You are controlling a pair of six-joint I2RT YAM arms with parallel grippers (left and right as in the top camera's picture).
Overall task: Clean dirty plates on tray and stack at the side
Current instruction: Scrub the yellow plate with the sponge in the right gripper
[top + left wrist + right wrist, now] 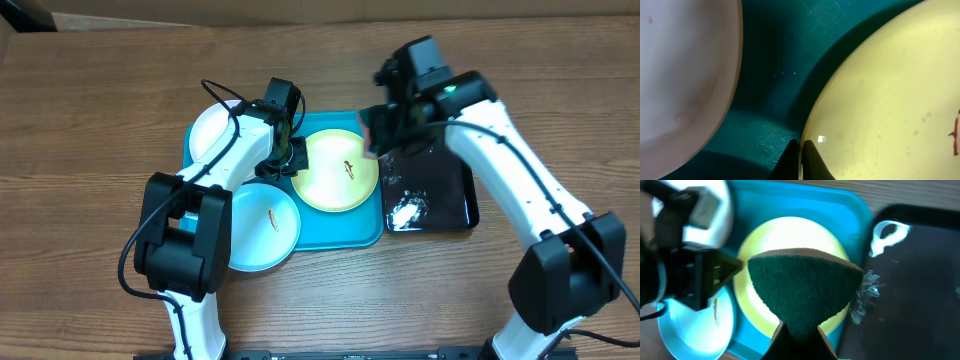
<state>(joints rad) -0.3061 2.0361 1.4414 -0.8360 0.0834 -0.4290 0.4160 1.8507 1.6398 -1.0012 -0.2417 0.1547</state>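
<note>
The yellow plate (790, 232) has a brown smear on it, so my right gripper needs to move down next and wipe it with the sponge, then move over to the black tray (920, 295) and release the sponge.
The turquoise tray (345, 228) holds three plates: white (212, 130) at the back left, yellow with a brown smear at the right, and pale blue (265, 225) with a brown smear at the front. My left gripper (290, 160) is shut on the yellow plate's left rim (801, 150), with the white plate (685, 75) beside it. My right gripper (799, 330) is shut on a dark green sponge (805, 287) and holds it above the yellow plate (790, 232), near its right edge (380, 130).
A glossy black tray (440, 195) lies right of the turquoise tray, with white glare on its left part. Bare wooden table surrounds both trays. The pale blue plate overhangs the tray's front left corner.
</note>
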